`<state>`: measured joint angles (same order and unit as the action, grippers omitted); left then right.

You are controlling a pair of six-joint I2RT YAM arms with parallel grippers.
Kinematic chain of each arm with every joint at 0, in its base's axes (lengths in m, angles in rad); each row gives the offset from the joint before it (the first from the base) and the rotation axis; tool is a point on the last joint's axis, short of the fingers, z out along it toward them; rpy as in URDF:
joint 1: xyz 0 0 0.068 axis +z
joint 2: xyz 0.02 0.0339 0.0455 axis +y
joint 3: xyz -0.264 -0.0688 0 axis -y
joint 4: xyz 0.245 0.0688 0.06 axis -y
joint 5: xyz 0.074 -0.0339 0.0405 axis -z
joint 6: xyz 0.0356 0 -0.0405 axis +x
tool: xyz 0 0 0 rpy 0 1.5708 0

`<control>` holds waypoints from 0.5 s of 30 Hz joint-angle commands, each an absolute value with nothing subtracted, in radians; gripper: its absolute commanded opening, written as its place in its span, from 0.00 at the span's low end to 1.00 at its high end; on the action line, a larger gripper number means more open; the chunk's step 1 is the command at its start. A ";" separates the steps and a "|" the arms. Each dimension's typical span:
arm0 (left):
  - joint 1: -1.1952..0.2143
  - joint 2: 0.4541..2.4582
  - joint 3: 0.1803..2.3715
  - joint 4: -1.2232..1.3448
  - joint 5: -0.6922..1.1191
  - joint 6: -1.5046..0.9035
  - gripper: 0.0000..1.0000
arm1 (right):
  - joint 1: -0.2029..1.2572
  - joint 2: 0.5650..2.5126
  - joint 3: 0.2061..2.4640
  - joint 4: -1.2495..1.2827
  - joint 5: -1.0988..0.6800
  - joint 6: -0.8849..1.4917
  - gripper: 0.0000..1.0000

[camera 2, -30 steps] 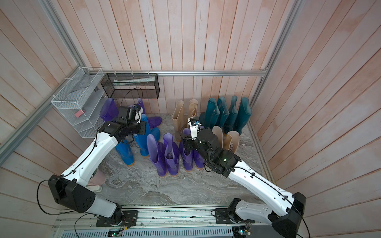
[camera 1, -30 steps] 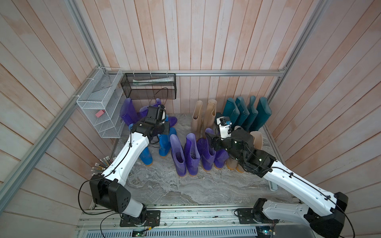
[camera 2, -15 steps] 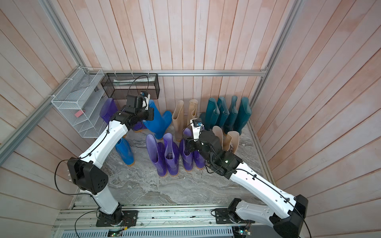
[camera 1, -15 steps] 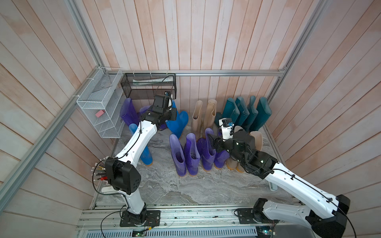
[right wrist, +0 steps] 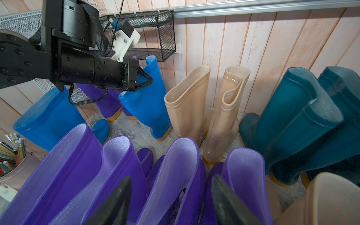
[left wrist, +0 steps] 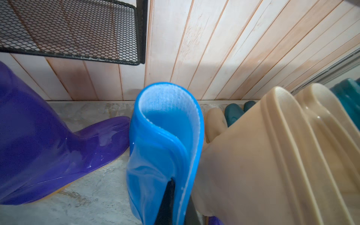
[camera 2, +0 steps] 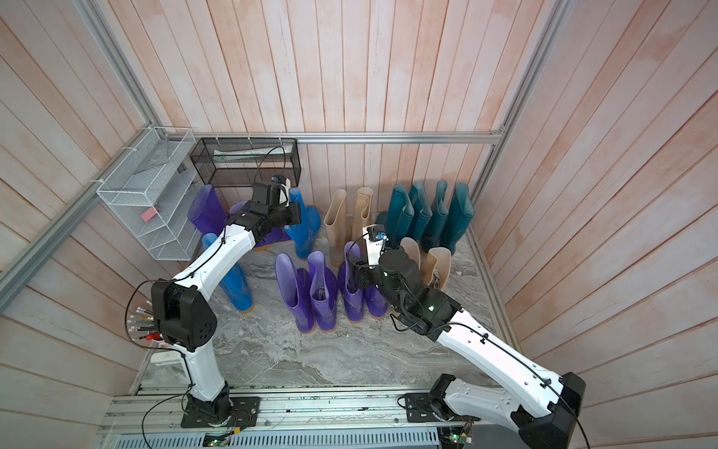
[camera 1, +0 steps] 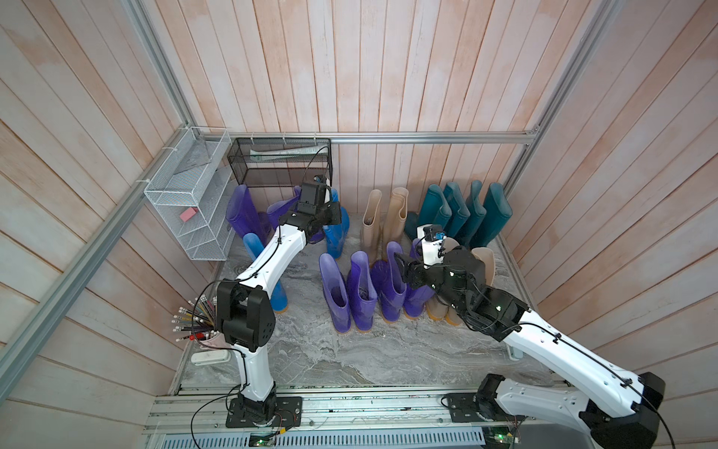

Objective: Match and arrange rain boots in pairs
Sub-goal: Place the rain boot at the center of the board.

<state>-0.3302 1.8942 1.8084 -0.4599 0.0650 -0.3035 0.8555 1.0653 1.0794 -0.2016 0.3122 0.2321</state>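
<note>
The left gripper shifts the bright blue boot sideways toward the beige pair, onto the bare floor beside it, and releases the boot's rim next, as a gap still separates them.
My left gripper is shut on the shaft rim of a bright blue rain boot. That boot stands tilted beside the beige pair, its sole at or near the floor. The other blue boot stands by the left arm. Four purple boots line up mid-floor. My right gripper hangs open over them, a finger on either side of one purple shaft. Two more purple boots are at the back left. Several dark teal boots stand at the back right, and another beige pair is partly hidden under the right arm.
A white wire shelf and a black mesh basket hang on the walls, the basket just above the left gripper and the shelf well to its left. A cup of pencils and a white block sit at the front left. Wooden walls close in three sides.
The left arm lifted the blue boot away from its mate, carried it back and right, and brought it down beside the beige pair. The right gripper stayed over the purple boots.
</note>
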 commanded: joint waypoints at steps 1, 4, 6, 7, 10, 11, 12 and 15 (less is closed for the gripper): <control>-0.337 1.895 1.865 -0.342 0.157 -0.369 0.00 | 0.852 1.057 1.070 -0.204 0.306 0.241 0.67; -0.337 1.899 1.868 -0.336 0.197 -0.397 0.00 | 0.852 1.057 1.069 -0.200 0.309 0.239 0.67; -0.337 1.900 1.870 -0.340 0.210 -0.420 0.00 | 0.852 1.056 1.066 -0.199 0.312 0.238 0.67; -0.339 1.902 1.869 -0.341 0.220 -0.427 0.00 | 0.852 1.055 1.066 -0.198 0.312 0.238 0.67; -0.342 1.921 1.868 -0.341 0.254 -0.430 0.02 | 0.851 1.057 1.062 -0.192 0.312 0.236 0.67; -0.342 1.931 1.869 -0.342 0.262 -0.429 0.04 | 0.852 1.058 1.062 -0.191 0.313 0.235 0.67; -0.342 1.940 1.868 -0.345 0.261 -0.430 0.07 | 0.851 1.058 1.061 -0.191 0.312 0.235 0.67; -0.342 1.956 1.868 -0.356 0.261 -0.428 0.15 | 0.852 1.055 1.057 -0.192 0.316 0.234 0.68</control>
